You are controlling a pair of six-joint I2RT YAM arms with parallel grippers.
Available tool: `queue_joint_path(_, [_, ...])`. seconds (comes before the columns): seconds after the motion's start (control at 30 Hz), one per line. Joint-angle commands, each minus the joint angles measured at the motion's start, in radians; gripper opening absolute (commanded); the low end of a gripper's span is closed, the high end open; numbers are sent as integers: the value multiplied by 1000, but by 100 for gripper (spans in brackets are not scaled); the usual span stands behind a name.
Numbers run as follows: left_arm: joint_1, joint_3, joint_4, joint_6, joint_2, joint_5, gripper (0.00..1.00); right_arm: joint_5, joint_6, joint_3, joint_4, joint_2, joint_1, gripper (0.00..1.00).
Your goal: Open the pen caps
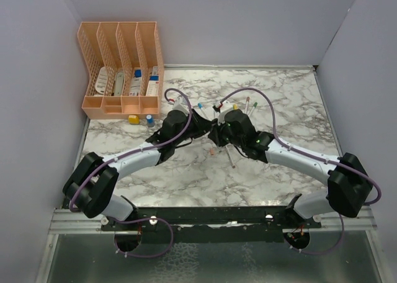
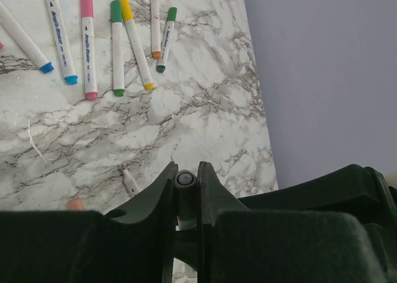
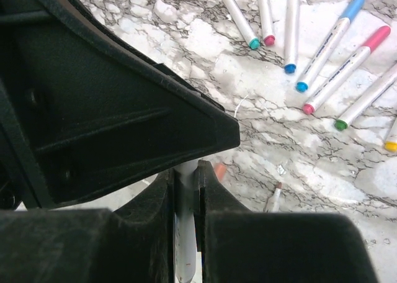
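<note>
The bare marble beside the orange cap is below my left gripper, so I need to move this gripper off the body of the pen next, down and back, to let go of the grey cap.
My two grippers meet over the middle of the marble table, both on one pale pen. In the left wrist view the left gripper (image 2: 186,179) is shut on the pen's grey capped end (image 2: 185,180). In the right wrist view the right gripper (image 3: 185,182) is shut on its white barrel (image 3: 185,233), with the left gripper's black body just beyond it. From above, the left gripper (image 1: 206,126) and the right gripper (image 1: 218,134) touch. A loose orange cap (image 1: 212,152) and an uncapped pen (image 1: 231,156) lie just in front of them. Several capped pens (image 2: 116,47) lie in a row further back.
A peach file rack (image 1: 121,69) stands at the back left. A yellow block (image 1: 133,118) and a small blue-topped bottle (image 1: 150,119) sit in front of it. Grey walls close in the table on the left, back and right.
</note>
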Motion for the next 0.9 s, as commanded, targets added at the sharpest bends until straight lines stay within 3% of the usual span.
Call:
queue_joint_path(0.0, [73, 71, -14, 56, -22, -110, 0, -51, 37, -74, -38, -83, 13, 1])
queue_joint_path(0.3, [169, 157, -46, 90, 31, -100, 0, -56, 83, -191, -73, -189, 13, 1])
queue_joint_path(0.47, [171, 171, -117, 117, 48, -58, 0, 85, 99, -183, -134, -195, 8, 1])
queue_joint_path(0.6, [138, 178, -268, 184, 59, -56, 0, 147, 113, -157, -213, -132, -79, 2])
queue_joint_path(0.87, [7, 119, -414, 234, 70, -164, 0, 127, 66, -196, -157, -76, -214, 1])
